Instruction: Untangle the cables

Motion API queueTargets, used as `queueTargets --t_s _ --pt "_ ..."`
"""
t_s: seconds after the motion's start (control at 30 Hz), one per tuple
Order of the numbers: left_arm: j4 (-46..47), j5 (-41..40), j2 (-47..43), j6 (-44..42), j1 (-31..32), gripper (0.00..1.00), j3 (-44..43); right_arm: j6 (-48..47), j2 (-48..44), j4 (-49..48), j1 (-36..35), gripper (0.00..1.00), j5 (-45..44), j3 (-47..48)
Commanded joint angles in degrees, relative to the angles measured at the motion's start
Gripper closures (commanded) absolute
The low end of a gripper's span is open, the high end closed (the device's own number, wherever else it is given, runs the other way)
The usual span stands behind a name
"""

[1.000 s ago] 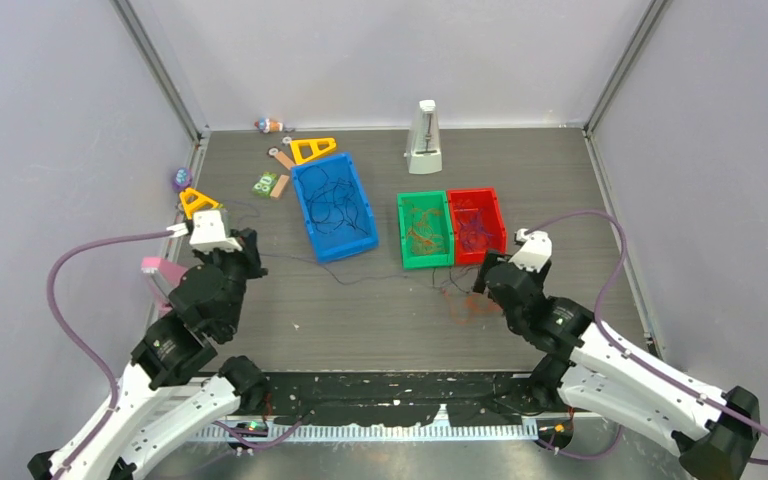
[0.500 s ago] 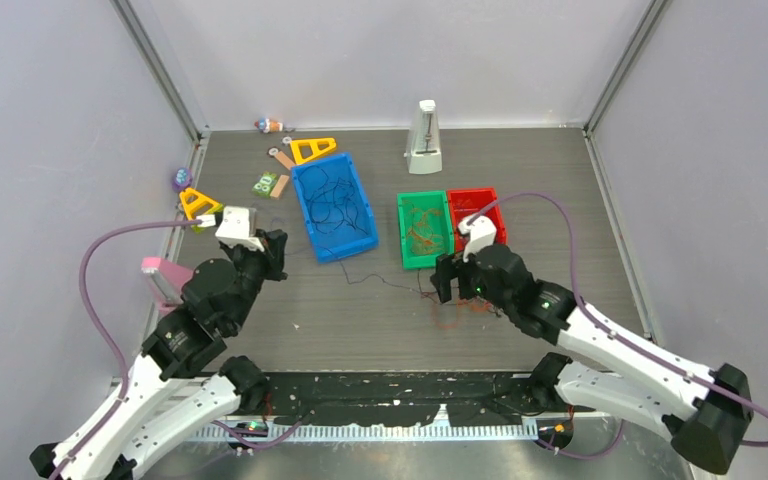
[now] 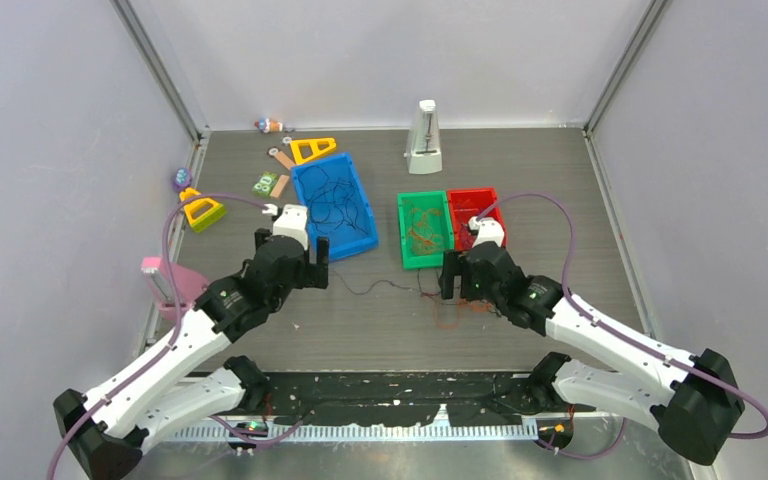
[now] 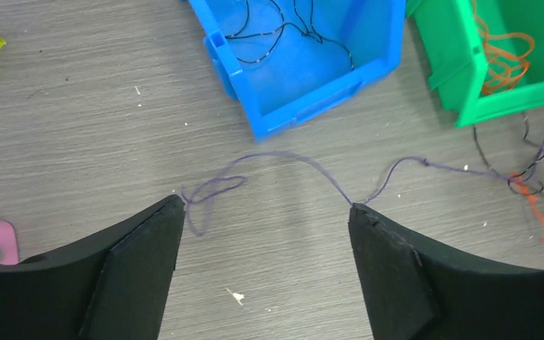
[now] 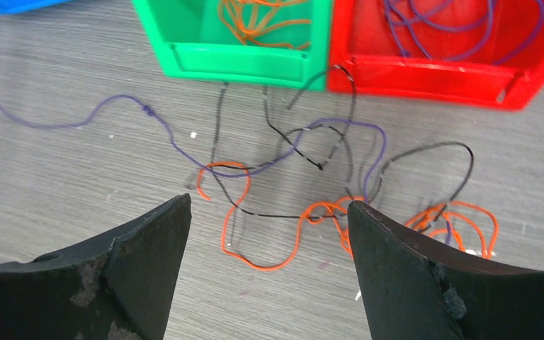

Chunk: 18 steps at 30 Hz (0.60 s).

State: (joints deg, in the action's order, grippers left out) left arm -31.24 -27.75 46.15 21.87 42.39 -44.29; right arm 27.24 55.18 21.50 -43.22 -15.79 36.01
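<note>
My right gripper moves sideways and down onto the bunched parts of orange cable next. They lie below it and to its right in the right wrist view.
A loose tangle of orange, purple and black cables (image 5: 319, 211) lies on the table in front of the green bin (image 5: 241, 57) and the red bin (image 5: 432, 74). My right gripper (image 5: 269, 202) hangs open just above its near edge with nothing between the fingers. One purple cable (image 4: 287, 153) trails left from the tangle (image 3: 452, 308) toward the blue bin (image 4: 304, 113). My left gripper (image 4: 267, 204) stands open over this strand, whose slack loops lie by both fingertips. In the top view, black cables lie in the blue bin (image 3: 335, 205), orange in the green, purple in the red.
A white metronome-like object (image 3: 424, 138) stands at the back. Yellow triangles (image 3: 312, 150) (image 3: 201, 210), a green block (image 3: 266, 184) and small toys (image 3: 272, 125) lie at the back left. A pink object (image 3: 175, 280) sits at the left edge beside my left arm.
My left arm swung right toward the table's middle and its gripper opened; the purple cable now lies slack. My right gripper moved left over the tangle and stayed open.
</note>
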Motion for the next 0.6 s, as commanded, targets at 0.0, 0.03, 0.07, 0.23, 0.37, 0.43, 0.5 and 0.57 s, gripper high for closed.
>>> queueTargets --t_s 0.0,0.03,0.07,0.23,0.37,0.43,0.5,0.57 --pt "-3.58 5.37 3.2 -1.0 -0.12 0.11 -4.8 7.69 0.62 3.35 1.2 0.13 -4.69 -0.62" --pt "-2.8 8.47 3.92 -1.73 -0.12 0.1 -4.93 9.13 1.05 4.07 1.45 0.13 -5.26 -0.73" --pt "-1.66 11.89 4.48 -2.1 -0.05 0.1 -4.76 10.28 1.24 4.3 1.51 0.13 -5.63 -0.83" --pt "9.6 29.92 6.28 -3.33 -0.03 0.11 -0.19 12.57 2.55 4.19 2.1 0.19 -7.38 -2.04" --pt "14.75 42.51 11.27 -5.4 -0.03 0.16 0.33 12.51 4.52 1.72 3.17 0.22 -4.83 -3.31" --pt "15.15 45.31 14.16 -5.89 0.21 0.17 -0.59 12.93 5.72 1.29 3.54 0.25 -3.8 -3.43" --pt "15.36 45.52 16.56 -5.98 0.32 0.17 -1.16 13.73 6.87 0.85 3.66 0.27 -3.92 -3.76" --pt "16.42 45.81 18.59 -6.33 0.32 0.17 -1.08 14.09 8.09 -0.14 3.75 0.29 -4.1 -4.4"
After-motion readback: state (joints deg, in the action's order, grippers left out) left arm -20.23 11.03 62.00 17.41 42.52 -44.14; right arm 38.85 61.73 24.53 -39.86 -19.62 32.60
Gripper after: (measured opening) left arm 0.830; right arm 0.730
